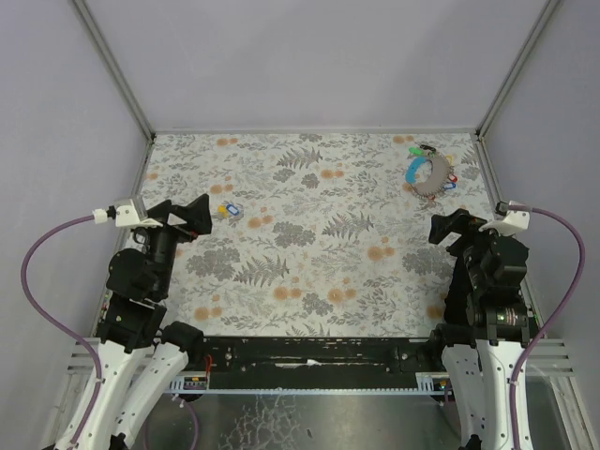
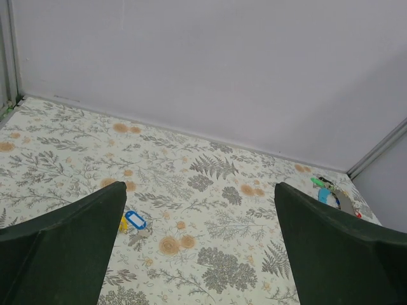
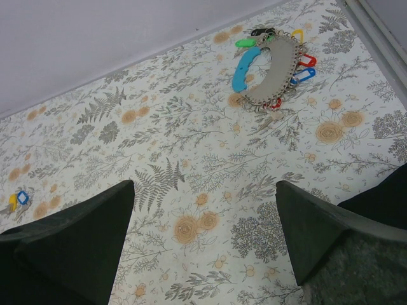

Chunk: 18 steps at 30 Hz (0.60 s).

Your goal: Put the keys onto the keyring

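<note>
The keyring is below and outward of my right gripper, so my gripper will next move outward and down onto the grey plate's ringed edge (image 1: 440,190) (image 3: 285,92) beside the blue key tag.
The keyring (image 1: 430,174) lies at the far right of the floral mat: a light-blue curved strap (image 3: 244,68), a grey tag (image 3: 276,73) and several keys with coloured caps round its edge. A small loose pair of keys (image 1: 227,212), with a blue cap (image 2: 135,220) and a yellow one (image 2: 123,223), lies at the left. My left gripper (image 1: 192,219) hovers open just left of these loose keys and holds nothing. The right gripper (image 1: 453,228) stands open and empty, nearer than the keyring. The right wrist view shows the loose keys (image 3: 19,199) far to the left.
Grey walls with metal corner posts (image 1: 112,70) close in the mat on three sides. The floral mat (image 1: 309,244) covers the table between the arms. Purple cables (image 1: 42,272) loop beside each arm's outer side.
</note>
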Available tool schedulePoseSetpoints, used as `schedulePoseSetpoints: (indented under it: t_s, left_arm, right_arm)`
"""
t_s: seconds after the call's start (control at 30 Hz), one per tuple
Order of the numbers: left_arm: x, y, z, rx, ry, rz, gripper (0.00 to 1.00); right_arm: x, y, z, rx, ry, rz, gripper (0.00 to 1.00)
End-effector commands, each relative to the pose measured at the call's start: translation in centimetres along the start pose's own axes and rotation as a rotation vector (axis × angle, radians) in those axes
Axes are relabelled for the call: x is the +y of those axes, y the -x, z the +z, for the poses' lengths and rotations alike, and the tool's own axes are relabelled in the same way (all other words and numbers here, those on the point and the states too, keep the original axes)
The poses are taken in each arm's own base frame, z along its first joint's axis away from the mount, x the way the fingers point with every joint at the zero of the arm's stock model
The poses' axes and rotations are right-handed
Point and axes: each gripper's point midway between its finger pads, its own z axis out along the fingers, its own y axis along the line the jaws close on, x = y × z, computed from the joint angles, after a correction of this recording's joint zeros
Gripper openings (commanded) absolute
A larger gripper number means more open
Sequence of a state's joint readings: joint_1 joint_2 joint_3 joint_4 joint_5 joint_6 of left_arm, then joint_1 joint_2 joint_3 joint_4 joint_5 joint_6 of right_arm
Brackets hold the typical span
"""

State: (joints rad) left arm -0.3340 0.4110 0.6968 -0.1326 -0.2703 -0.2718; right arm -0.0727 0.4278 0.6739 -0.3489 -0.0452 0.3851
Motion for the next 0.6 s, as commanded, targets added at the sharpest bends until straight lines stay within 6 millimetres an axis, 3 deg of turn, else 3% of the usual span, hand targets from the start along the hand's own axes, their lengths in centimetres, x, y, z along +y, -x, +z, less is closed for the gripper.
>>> schedulePoseSetpoints:
  t_s: [0.0,0.37,0.57]
  left_arm:
    - [0.6,0.7,0.0,-0.028,0.045,-0.031,1.00]
    - [0.7,0.0,0.2,0.047,0.086,-0.065,1.00]
    - [1.3,-3.1,0.7,0.254,0.156,-0.022,1.00]
  right_arm:
    - [0.6,1.3,0.1,-0.049,0.021,-0.008,0.99]
    - [0.7,-0.2,2.6,0.069,0.026,-0.011,0.99]
    - [0.4,-1.5,5.9,0.142,0.001,0.052,0.99]
